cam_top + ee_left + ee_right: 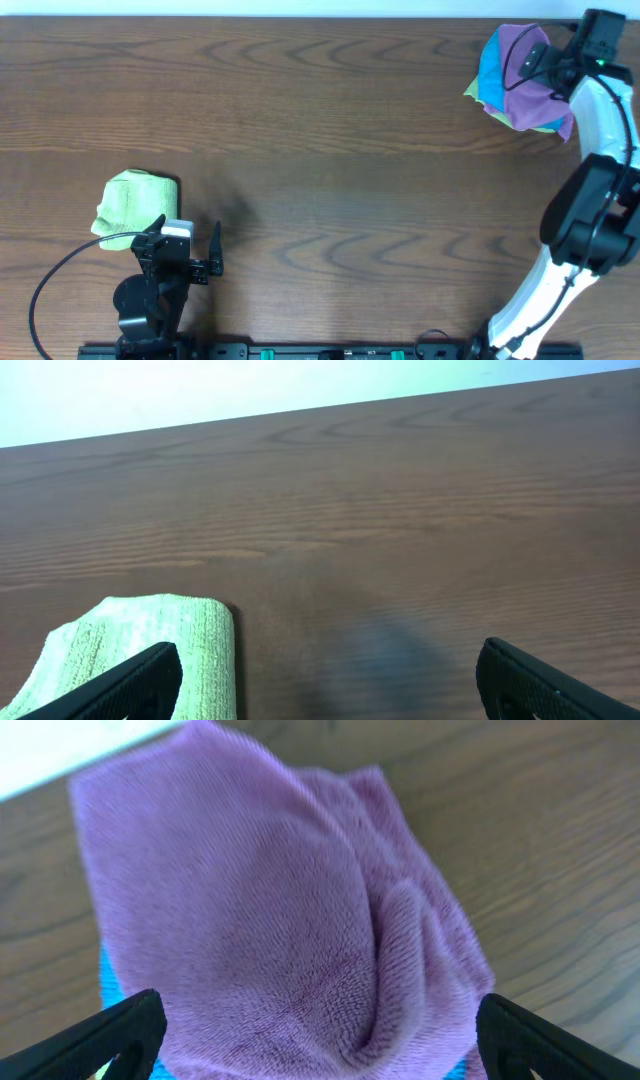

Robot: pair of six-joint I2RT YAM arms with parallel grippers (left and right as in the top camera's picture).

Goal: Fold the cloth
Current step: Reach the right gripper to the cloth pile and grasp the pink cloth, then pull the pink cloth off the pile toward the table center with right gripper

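The robot's right gripper needs to move down next, with its fingers open, onto the raised fold of the purple cloth (541,91) (388,992), because that fold is below the gripper, between its fingers.
The cloth (535,95), magenta-purple and crumpled, lies at the table's far right corner on top of a bright blue cloth (488,72). My right gripper (530,62) hovers over it, open. In the right wrist view the cloth (270,900) fills most of the frame, with a raised fold running between the two wide-apart fingertips (115,1035), and a strip of the blue cloth (112,982) shows at the lower left. My left gripper (188,243) is near the front left, open with nothing between its fingers (120,685). No white tag shows.
A lime-green folded cloth (135,203) lies at the front left, just beside the left gripper; in the left wrist view this cloth (150,635) sits behind the left finger. The table's far edge (300,410) is close behind the purple cloth.
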